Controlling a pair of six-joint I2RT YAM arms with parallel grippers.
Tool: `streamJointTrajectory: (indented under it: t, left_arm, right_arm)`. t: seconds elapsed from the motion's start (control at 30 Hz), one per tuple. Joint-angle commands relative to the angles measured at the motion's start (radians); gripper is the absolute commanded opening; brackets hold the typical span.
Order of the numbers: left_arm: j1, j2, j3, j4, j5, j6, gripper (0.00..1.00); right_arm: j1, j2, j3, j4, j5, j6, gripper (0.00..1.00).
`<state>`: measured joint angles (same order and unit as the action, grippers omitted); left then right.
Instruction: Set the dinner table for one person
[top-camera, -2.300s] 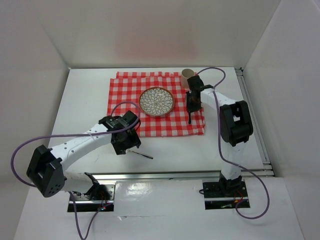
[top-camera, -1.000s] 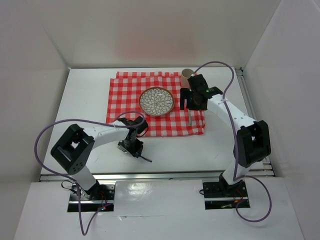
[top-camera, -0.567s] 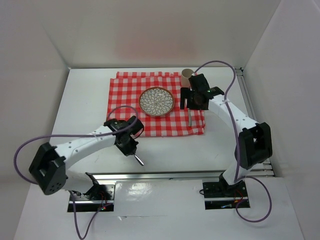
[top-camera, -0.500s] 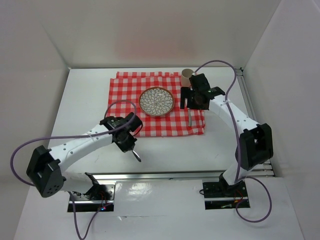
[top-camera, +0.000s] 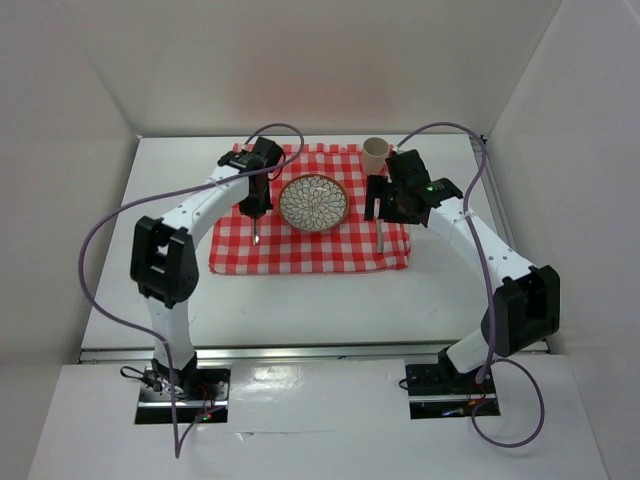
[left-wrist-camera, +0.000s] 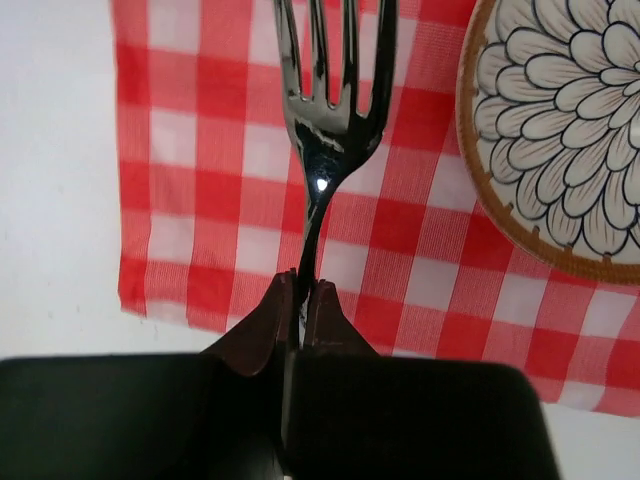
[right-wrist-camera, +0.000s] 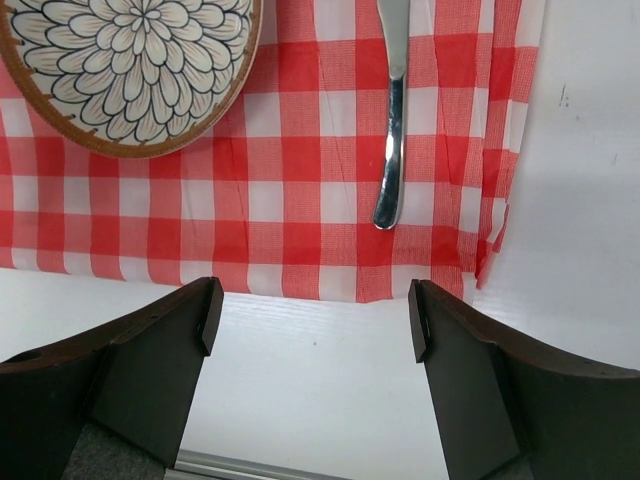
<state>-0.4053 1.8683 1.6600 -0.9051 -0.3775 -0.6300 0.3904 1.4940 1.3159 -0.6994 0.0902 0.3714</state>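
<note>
The left gripper edges down toward the plate next and releases the handle on the checked cloth beside it, since the cloth lies bare under the dark fork (top-camera: 256, 232).
On the white dinner table (top-camera: 165, 290) lies a red-and-white checked cloth (top-camera: 330, 248) with a flower-patterned plate (top-camera: 313, 203) in its middle. My left gripper (top-camera: 256, 210) hangs over the cloth just left of the plate, shut on the handle of a dark fork (top-camera: 256, 232). In the left wrist view the gripper (left-wrist-camera: 303, 286) pinches the fork (left-wrist-camera: 333, 110), whose tines point away, with the plate (left-wrist-camera: 560, 120) to the right. My right gripper (top-camera: 385, 206) stands open and empty right of the plate, above a silver utensil (top-camera: 380, 238). The right wrist view shows the gripper (right-wrist-camera: 312, 320) wide apart, the utensil (right-wrist-camera: 391, 160) lying flat.
A beige cup (top-camera: 375, 153) stands at the cloth's far right corner, just behind the right gripper. A metal rail (top-camera: 510, 240) runs along the table's right edge and another along the near edge. White walls enclose the table on three sides.
The left arm has carried the fork from the bare table near the front edge up over the cloth, left of the plate. The right gripper has opened and risen above the utensil.
</note>
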Motion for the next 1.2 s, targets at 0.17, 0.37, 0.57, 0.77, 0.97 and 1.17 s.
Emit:
streamJointTrajectory:
  t: [0.17,0.37,0.57,0.77,0.97,1.17]
  left_arm:
    - [0.066,0.319,0.351,-0.064,0.103,0.199,0.00]
    - [0.076,0.459,0.428,-0.098,0.112,0.199,0.00]
    - [0.085,0.471,0.388,-0.095,0.101,0.190,0.00]
    - [0.095,0.522,0.417,-0.104,0.141,0.190,0.24]
    - [0.095,0.467,0.471,-0.139,0.141,0.181,0.55]
    - [0.095,0.278,0.558,-0.224,0.095,0.191,0.82]
  right_arm:
    - [0.010,-0.054,0.012,-0.064,0.066,0.015,0.87]
    - [0.010,-0.043,0.013,-0.075,0.075,0.015,0.87]
    - [0.010,-0.034,-0.009,-0.075,0.075,0.015,0.87]
    - [0.010,-0.024,-0.009,-0.075,0.085,0.024,0.87]
    - [0.010,-0.034,0.000,-0.095,0.094,0.024,0.87]
    - [0.010,-0.063,0.019,-0.115,0.175,0.082,0.90]
